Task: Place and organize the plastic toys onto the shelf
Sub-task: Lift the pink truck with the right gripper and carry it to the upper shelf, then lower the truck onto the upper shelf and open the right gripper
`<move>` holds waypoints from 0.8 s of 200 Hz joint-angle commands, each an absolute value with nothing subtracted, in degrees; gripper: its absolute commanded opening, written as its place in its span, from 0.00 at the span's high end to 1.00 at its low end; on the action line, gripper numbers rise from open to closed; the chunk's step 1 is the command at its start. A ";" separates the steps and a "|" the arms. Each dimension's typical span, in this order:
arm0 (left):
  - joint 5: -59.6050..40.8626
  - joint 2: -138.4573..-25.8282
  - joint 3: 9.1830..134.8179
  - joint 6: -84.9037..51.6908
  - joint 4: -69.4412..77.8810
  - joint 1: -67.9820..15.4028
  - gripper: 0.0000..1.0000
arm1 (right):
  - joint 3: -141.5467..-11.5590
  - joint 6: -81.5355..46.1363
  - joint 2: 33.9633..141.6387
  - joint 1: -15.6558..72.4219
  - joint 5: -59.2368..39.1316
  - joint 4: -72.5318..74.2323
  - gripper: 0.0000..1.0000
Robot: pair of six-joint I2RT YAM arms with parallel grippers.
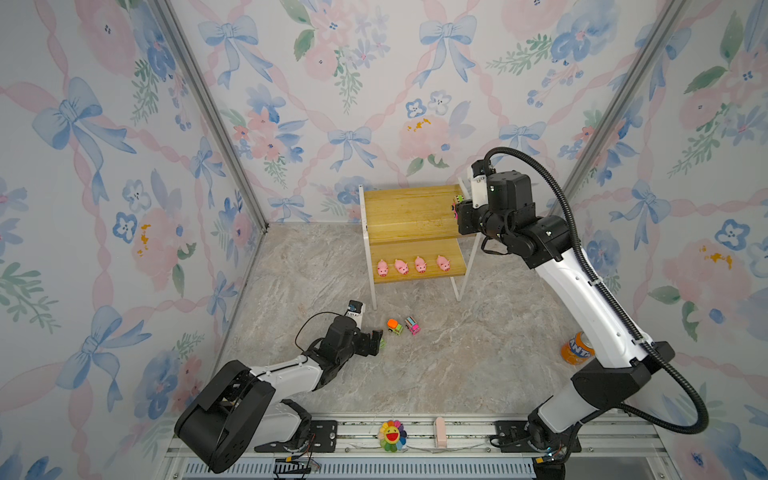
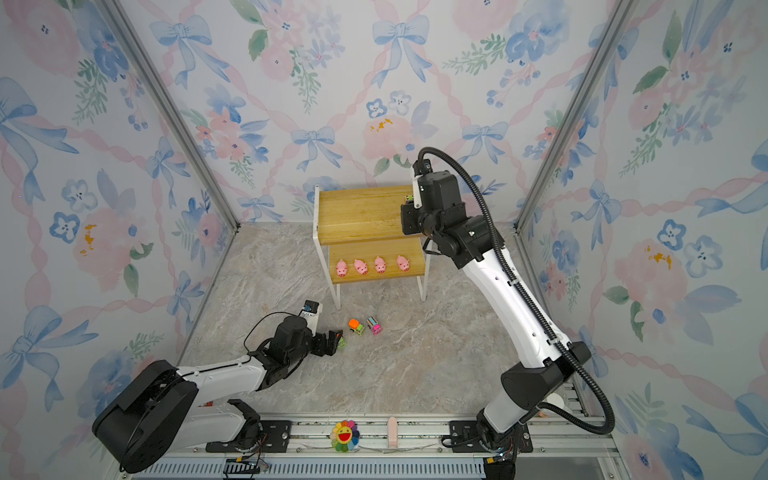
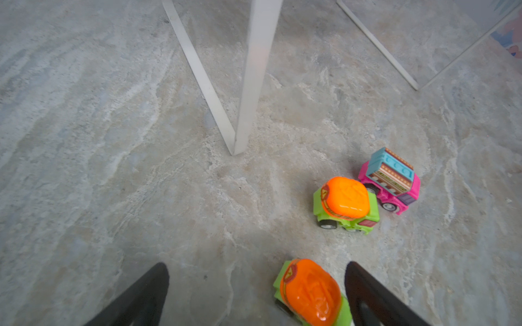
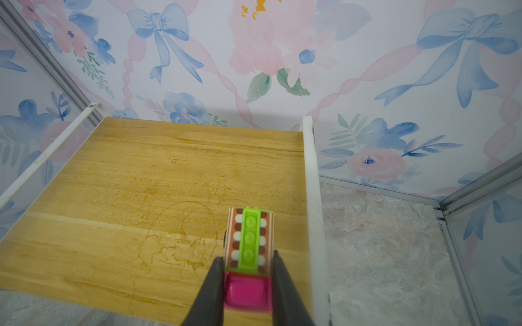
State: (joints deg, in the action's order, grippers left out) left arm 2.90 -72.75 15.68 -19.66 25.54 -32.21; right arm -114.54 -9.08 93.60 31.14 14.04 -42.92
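Observation:
My right gripper shifts away from the shelf's white side bar next, releasing the pink truck down onto the upper board's near end (image 1: 449,214), since it's empty.
The shelf (image 1: 409,208) stands at the back with several pink pigs (image 1: 401,266) in a row on its lower board. My right gripper (image 4: 247,255) is shut on a pink truck (image 4: 248,240) with a striped top. It holds the truck just over the upper board's right edge, which also shows in a top view (image 1: 456,205). My left gripper (image 3: 257,264) is open low over the floor. A green truck with an orange top (image 3: 310,290) sits between its fingers, close to one of them. Another green truck (image 1: 395,326) and a pink truck (image 1: 412,325) sit together on the floor in front of the shelf.
An orange soda can (image 1: 577,348) stands on the floor beside the right arm. A rainbow flower (image 1: 392,435) and a pale pink block (image 1: 439,432) sit on the front rail. The shelf's white front leg (image 3: 254,70) rises close ahead of the left gripper.

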 commanded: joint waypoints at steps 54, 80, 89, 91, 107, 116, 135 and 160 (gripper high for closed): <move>2.31 -74.10 17.23 -18.54 24.49 -31.92 0.02 | -116.02 -11.68 98.37 30.17 14.27 -44.01 0.89; 2.30 -74.70 17.59 -18.46 24.44 -31.90 0.02 | -115.65 -12.82 99.06 30.15 14.44 -44.00 0.90; 2.20 -74.97 17.68 -18.41 24.47 -31.90 0.02 | -115.25 -13.06 99.06 30.19 14.37 -43.62 0.90; 2.20 -75.04 17.67 -18.38 24.44 -31.90 0.03 | -115.12 -13.09 99.01 30.20 14.40 -43.54 0.90; 2.13 -75.15 17.75 -18.31 24.45 -31.90 0.02 | -114.70 -13.45 98.96 30.17 14.26 -43.26 0.90; 2.12 -75.15 17.77 -18.28 24.45 -31.91 0.02 | -114.50 -13.53 98.88 30.16 14.28 -43.08 0.89; 2.12 -75.08 17.83 -18.28 24.43 -31.90 0.02 | -113.70 -13.54 98.28 30.18 13.82 -42.32 0.86; 2.08 -75.12 17.80 -18.28 24.45 -31.90 0.02 | -112.86 -13.49 97.34 30.28 13.66 -41.41 0.70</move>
